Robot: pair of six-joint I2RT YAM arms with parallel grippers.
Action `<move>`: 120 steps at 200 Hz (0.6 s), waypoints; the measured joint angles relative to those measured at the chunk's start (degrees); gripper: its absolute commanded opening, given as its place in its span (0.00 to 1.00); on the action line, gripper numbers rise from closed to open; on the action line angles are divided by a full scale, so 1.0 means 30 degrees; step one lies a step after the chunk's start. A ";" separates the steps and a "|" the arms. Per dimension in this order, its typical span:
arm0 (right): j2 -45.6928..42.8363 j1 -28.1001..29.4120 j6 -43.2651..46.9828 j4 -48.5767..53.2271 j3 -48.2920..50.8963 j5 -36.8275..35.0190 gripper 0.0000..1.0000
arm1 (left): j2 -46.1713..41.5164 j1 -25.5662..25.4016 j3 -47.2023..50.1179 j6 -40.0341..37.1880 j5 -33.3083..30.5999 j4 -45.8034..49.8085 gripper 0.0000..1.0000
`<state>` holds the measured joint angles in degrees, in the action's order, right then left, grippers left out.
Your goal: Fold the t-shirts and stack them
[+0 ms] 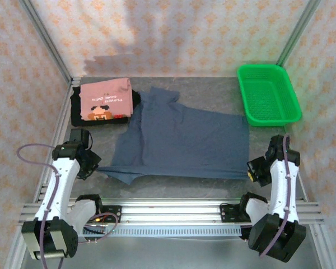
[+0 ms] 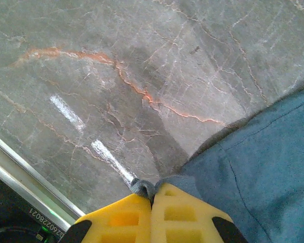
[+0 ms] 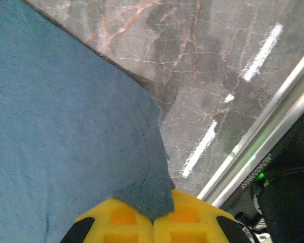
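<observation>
The right gripper carries the shirt's corner outward next and releases it on the shirt's basket-side edge point(image 1: 246, 151) point(image 3: 106, 71), outward of the gripper, where the cloth lies flat.
A slate-blue t-shirt point(image 1: 185, 140) lies spread across the middle of the grey table. My left gripper point(image 1: 91, 166) is shut on the shirt's near left corner point(image 2: 142, 188), which bunches between the yellow fingers point(image 2: 121, 217). The right gripper point(image 1: 252, 171) is shut on the near right corner point(image 3: 152, 195), the cloth pinched between its yellow fingers point(image 3: 190, 215). At the back left, a folded salmon-pink t-shirt point(image 1: 105, 100) with text and a pixel face rests on a folded black t-shirt point(image 1: 78, 115).
A green plastic mesh basket point(image 1: 267, 94) stands at the back right. Aluminium frame rails point(image 1: 173, 213) run along the near edge, and patterned walls close in the sides and back. Bare marble-grey table point(image 2: 116, 76) lies left of the blue shirt.
</observation>
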<state>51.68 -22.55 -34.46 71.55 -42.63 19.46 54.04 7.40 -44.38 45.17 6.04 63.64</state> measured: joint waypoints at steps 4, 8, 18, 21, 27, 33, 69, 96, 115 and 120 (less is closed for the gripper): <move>0.0007 0.0000 -0.0007 0.0036 0.0000 -0.0073 0.00 | 0.0117 -0.0226 -0.0175 -0.0007 -0.0117 0.0007 0.00; 0.0007 0.0000 0.0000 0.0080 0.0000 -0.0168 0.00 | 0.0262 -0.0401 -0.0379 -0.0036 -0.0226 0.0015 0.00; 0.0007 0.0000 0.0000 0.0240 -0.0007 -0.0364 0.00 | 0.0787 -0.0918 -0.1173 -0.0102 -0.0634 0.0015 0.00; 0.0007 0.0000 0.0007 0.0306 -0.0007 -0.0423 0.00 | 0.1027 -0.1093 -0.1486 -0.0182 -0.0772 0.0015 0.00; 0.0000 0.0000 0.0015 0.0430 -0.0007 -0.0517 0.00 | 0.1428 -0.1384 -0.2076 -0.0262 -0.1013 0.0000 0.00; 0.0000 0.0000 0.0007 0.0539 -0.0007 -0.0568 0.00 | 0.1909 -0.1698 -0.2761 -0.0444 -0.1282 -0.0015 0.00; 0.0080 0.0000 0.0007 0.0729 -0.0036 -0.0860 0.00 | 0.4393 -0.3169 -0.5231 -0.1668 -0.2244 -0.0882 0.00; 0.0641 0.0000 0.0007 0.0707 -0.0102 -0.1173 0.00 | 0.6972 -0.3934 -0.6215 -0.2652 -0.2769 -0.1683 0.00; 0.0852 0.0000 0.0022 0.0707 -0.0459 -0.1311 0.00 | 0.8735 -0.4102 -0.7104 -0.3475 -0.2900 -0.2157 0.00; 0.0911 0.0000 0.0029 0.0699 -0.0605 -0.1362 0.00 | 0.9122 -0.4138 -0.7395 -0.3672 -0.2892 -0.2229 0.00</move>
<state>54.41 -22.55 -34.37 73.65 -44.45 15.38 81.41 -5.02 -66.57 34.15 -2.63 56.95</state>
